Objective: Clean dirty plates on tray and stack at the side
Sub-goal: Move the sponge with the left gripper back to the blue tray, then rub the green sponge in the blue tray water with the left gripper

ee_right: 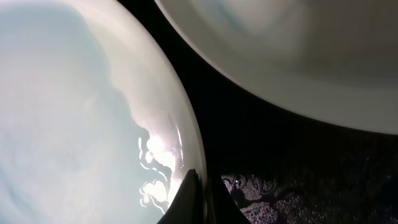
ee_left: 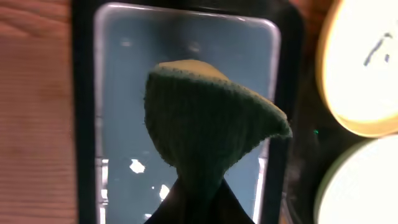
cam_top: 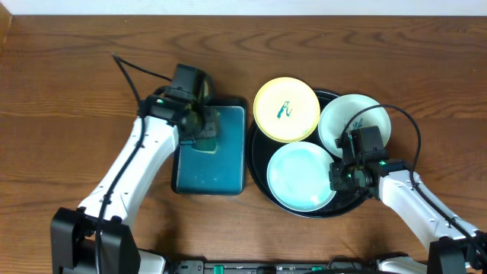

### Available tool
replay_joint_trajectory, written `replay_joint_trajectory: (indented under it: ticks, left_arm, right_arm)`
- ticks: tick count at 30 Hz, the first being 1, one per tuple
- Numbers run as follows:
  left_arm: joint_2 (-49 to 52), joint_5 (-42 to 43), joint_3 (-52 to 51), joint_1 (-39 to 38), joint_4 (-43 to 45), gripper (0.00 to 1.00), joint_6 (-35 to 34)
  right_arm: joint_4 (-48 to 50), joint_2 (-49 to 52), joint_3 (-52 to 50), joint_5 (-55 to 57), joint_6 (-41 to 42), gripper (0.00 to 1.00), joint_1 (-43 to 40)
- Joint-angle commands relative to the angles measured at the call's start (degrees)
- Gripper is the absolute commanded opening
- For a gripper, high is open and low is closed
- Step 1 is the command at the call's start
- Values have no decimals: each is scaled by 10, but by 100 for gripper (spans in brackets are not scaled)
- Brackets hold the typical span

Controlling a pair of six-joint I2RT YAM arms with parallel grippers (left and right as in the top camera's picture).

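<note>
I should next lower my left gripper into the blue water basin point(cam_top: 207, 161) and release the green and yellow sponge there, as it still hangs above the water.
A round black tray point(cam_top: 257, 164) holds three plates: a yellow plate point(cam_top: 287, 109) with green smears, a white plate point(cam_top: 354, 125) with a small green mark, and a light blue plate point(cam_top: 297, 176). My right gripper point(cam_top: 341, 173) is shut on the right rim of the light blue plate point(ee_right: 68, 118), one finger on each side of the rim point(ee_right: 199, 193). The white plate point(ee_right: 298, 43) lies just beyond it. My left gripper point(cam_top: 199, 125) is shut on a green and yellow sponge point(ee_left: 211, 118) and holds it over a blue water basin point(ee_left: 118, 93).
The blue rectangular basin point(cam_top: 209, 171) sits directly left of the black tray, and their edges nearly touch. The yellow plate point(ee_left: 367, 68) and the light blue plate point(ee_left: 360, 186) show at the right of the left wrist view. Bare wooden table surrounds everything.
</note>
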Motion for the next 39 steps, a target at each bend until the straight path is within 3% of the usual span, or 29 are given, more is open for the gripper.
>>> replay_joint_trajectory:
  ticks: [1, 35, 37, 39]
  left_arm:
    - [5, -3, -9, 21, -1, 8, 16]
    - [141, 27, -11, 31, 1, 8, 17]
    - [145, 27, -11, 31, 1, 16, 17]
    - [147, 27, -11, 31, 1, 38, 17]
  right_arm:
    - [-5, 5, 0, 17, -4, 1, 5]
    - [-3, 5, 0, 17, -4, 1, 5]
    - [-3, 5, 0, 17, -4, 1, 5]
    - [-3, 5, 0, 17, -4, 2, 5]
